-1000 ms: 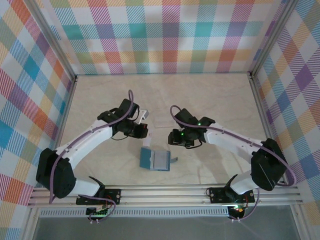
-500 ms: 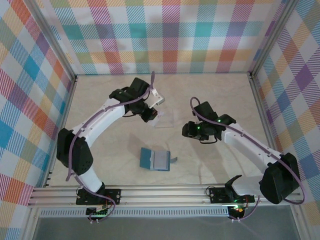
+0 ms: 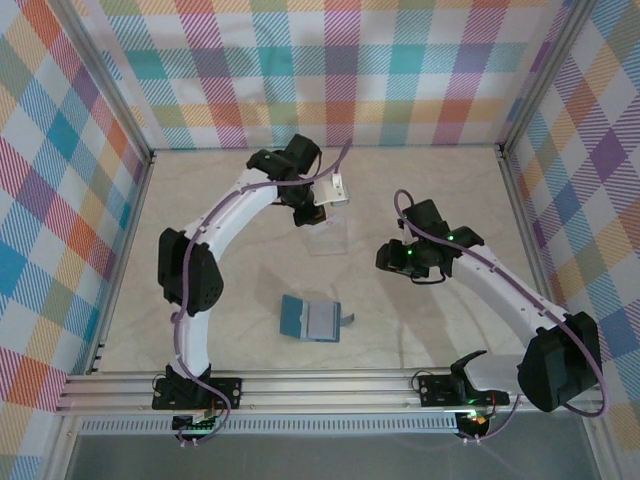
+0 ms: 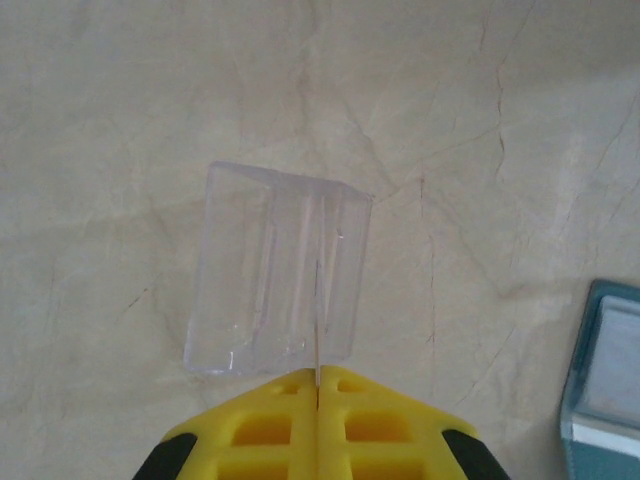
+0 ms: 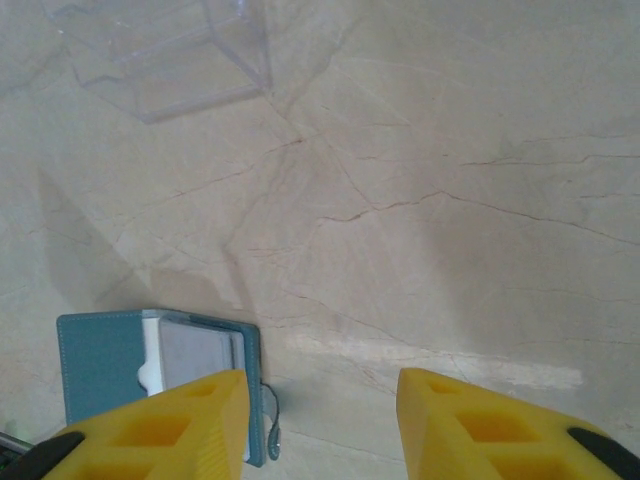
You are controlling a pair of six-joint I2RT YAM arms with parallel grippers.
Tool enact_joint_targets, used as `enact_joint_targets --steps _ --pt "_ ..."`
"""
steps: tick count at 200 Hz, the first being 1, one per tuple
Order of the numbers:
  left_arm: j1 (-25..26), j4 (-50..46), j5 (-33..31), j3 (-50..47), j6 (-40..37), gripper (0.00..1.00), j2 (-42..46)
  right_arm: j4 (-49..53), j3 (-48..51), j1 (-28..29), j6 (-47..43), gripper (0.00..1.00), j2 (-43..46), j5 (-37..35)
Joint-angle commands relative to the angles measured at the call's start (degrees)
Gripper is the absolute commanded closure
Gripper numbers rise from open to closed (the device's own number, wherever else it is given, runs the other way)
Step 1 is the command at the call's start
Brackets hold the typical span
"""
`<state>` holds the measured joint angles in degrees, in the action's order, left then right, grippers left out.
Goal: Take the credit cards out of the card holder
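My left gripper moves down into the clear plastic box's side nearest the holder next and releases the card there, since the box stands below the gripper.
The teal-blue card holder [image 3: 310, 319] lies open on the table near the front, its clasp tab to the right. A pale card [image 5: 195, 355] still sits in its slate-blue inside. My left gripper [image 3: 335, 190] is raised toward the back of the table, shut on a thin whitish credit card [image 4: 318, 300]. That card is seen edge-on, just above a clear plastic box [image 4: 275, 270]. My right gripper [image 5: 320, 400] hangs open with nothing between its fingers, to the right of the holder [image 5: 100, 360] and above bare table.
The clear plastic box [image 3: 328, 238] stands mid-table between the arms, also at the top left of the right wrist view [image 5: 160, 50]. Checked walls close the back and both sides, and a metal rail [image 3: 330, 385] runs along the front.
My left gripper has swung from beside the holder toward the back, carrying a card over the clear box. My right gripper has drawn back to the right, away from the holder.
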<state>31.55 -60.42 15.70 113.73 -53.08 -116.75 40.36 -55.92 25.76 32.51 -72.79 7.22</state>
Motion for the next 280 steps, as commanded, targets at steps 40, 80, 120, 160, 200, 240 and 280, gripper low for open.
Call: enact_joint_targets --steps 40,80,120,160,200,240,280 --pt "1.39 -7.84 -0.78 9.33 -7.60 1.00 -9.29 -0.54 1.43 -1.59 -1.18 0.55 -1.39 2.25" --pt "1.76 -8.95 -0.67 12.87 -8.70 1.00 -13.72 -1.73 2.04 -1.95 -0.81 0.56 -3.00 2.80" --pt "2.11 -11.48 -3.35 14.77 -9.82 1.00 -17.18 -2.10 2.13 -2.12 -0.70 0.56 -4.01 3.08" --pt "2.63 -14.02 -4.28 14.47 -10.19 1.00 -17.46 -2.34 2.04 -2.12 -0.44 0.56 -4.60 3.74" --pt "3.78 -15.79 -5.22 11.98 -10.82 1.00 -16.15 -2.43 2.18 -2.12 0.01 0.56 -4.17 4.51" --pt "5.02 -18.29 -7.95 11.18 -10.82 1.00 -16.06 -2.39 2.83 -2.12 0.19 0.56 -3.45 4.64" --pt "6.74 -19.80 -10.19 10.65 -11.35 1.00 -16.08 -2.87 3.35 -2.12 0.20 0.56 -4.26 4.97"
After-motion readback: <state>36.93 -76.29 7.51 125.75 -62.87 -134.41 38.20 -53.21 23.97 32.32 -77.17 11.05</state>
